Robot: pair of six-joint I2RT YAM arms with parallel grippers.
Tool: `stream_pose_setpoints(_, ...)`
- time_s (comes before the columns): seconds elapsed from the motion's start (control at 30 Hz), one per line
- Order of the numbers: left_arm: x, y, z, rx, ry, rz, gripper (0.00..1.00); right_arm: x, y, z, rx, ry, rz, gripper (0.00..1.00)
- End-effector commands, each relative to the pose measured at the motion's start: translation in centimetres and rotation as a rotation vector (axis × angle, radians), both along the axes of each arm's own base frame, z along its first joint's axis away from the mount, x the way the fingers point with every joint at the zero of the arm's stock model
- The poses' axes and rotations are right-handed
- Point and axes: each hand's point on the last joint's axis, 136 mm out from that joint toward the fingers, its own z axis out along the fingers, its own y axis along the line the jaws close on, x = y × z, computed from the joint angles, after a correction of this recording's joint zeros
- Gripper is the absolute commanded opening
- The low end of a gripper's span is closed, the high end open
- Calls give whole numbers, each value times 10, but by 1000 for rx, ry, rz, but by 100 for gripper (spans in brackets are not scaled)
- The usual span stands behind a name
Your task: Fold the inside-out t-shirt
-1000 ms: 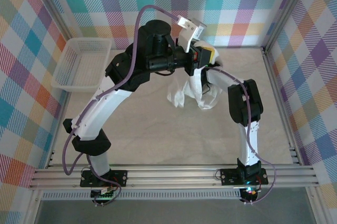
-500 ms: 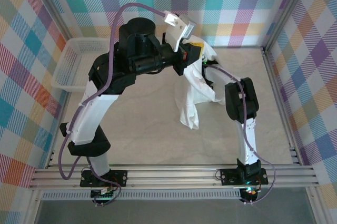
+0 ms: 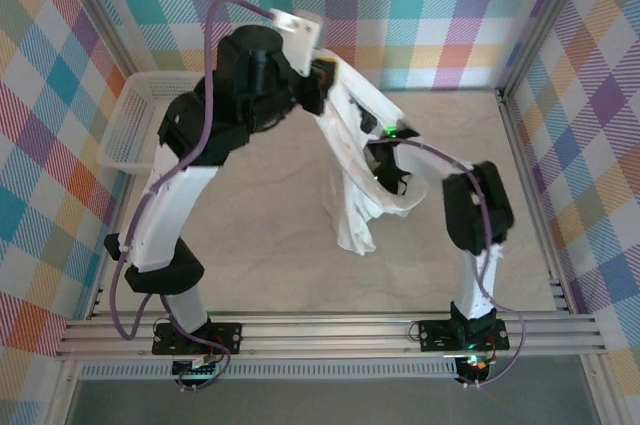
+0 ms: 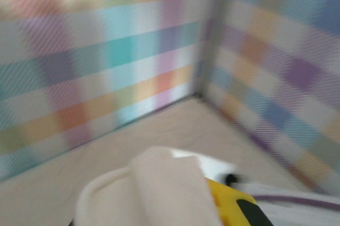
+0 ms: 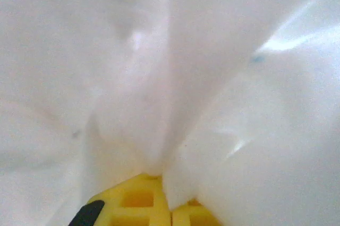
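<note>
The shirt's top edge goes down next, toward the middle of the tabletop, where my left gripper will release it, since the drape hangs narrow.
The inside-out t-shirt (image 3: 350,200) hangs in the air as a long white drape, its lowest folds just above the table (image 3: 250,245). My left gripper (image 3: 333,73) is raised high at the back and shut on the shirt's top edge. In the left wrist view the blurred white fabric (image 4: 159,189) covers the left gripper (image 4: 183,197), with one yellow finger (image 4: 234,204) showing beside it. My right gripper (image 3: 385,150) sits lower and to the right, pressed into the cloth. In the right wrist view the right gripper (image 5: 169,207) has its yellow fingers (image 5: 138,199) shut on a fold of the white fabric (image 5: 175,77).
A white lattice basket (image 3: 150,125) stands at the back left of the table. Aluminium posts (image 3: 520,55) and checked walls (image 3: 430,5) close in the back and sides. A rail (image 3: 330,330) runs along the near edge by the arm bases.
My left arm has swung left with the shirt's edge, drawing the cloth out long. My right gripper opened wide, then shut on a fold lower down.
</note>
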Motion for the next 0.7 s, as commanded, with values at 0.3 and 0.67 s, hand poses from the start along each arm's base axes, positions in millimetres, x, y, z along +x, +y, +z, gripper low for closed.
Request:
stream_pose_setpoints(0.3,72,93,-337,-7,795,354,0,-21,16,316,718,-817,-29,0)
stream_pose_setpoints(0.67,23,72,-266,-189,700,76,82,-9,7,324,729,-868,-102,0)
